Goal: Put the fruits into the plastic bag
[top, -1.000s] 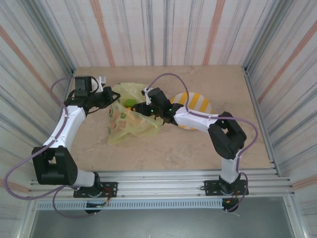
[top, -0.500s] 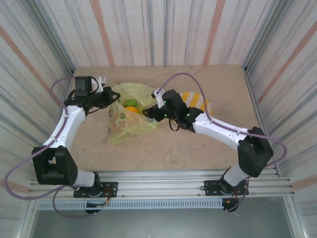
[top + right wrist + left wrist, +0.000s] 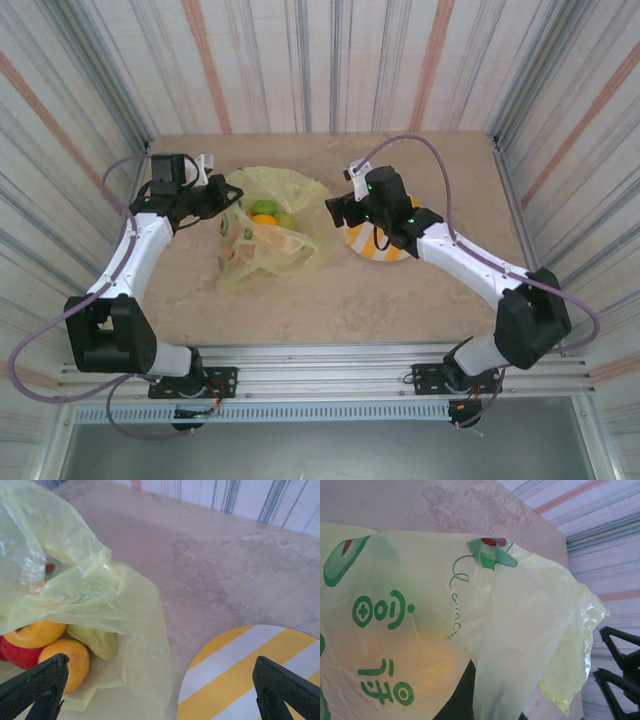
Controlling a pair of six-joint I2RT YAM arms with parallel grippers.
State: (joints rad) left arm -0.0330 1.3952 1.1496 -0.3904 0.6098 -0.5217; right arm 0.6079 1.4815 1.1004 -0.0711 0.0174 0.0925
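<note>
My right gripper will lower toward my left gripper's side onto the bag's edge facing the plate, as that edge lies beside the plate under its open fingers.
The plastic bag (image 3: 262,250) lies crumpled at the left middle of the table, its mouth facing right. My left gripper (image 3: 228,200) is shut on the bag's upper edge and holds it up; the film (image 3: 470,625) drapes over its fingers. Inside the mouth lie several fruits: an orange one (image 3: 67,662), a yellow-orange one (image 3: 34,633), a red one (image 3: 17,656) and a green one (image 3: 95,641). From above I see the orange fruit (image 3: 264,221) and a green one (image 3: 265,208). My right gripper (image 3: 336,208) (image 3: 160,690) hangs open and empty between the bag and the plate.
The round yellow-and-white striped plate (image 3: 378,252) (image 3: 250,675) lies right of the bag, partly under my right arm. Striped walls close in the table on three sides. Bare tabletop (image 3: 330,300) stretches in front of the bag and plate.
My right gripper has drawn back out of the bag's mouth to the right and now hangs at the plate's left edge, still open. The left arm has held still.
</note>
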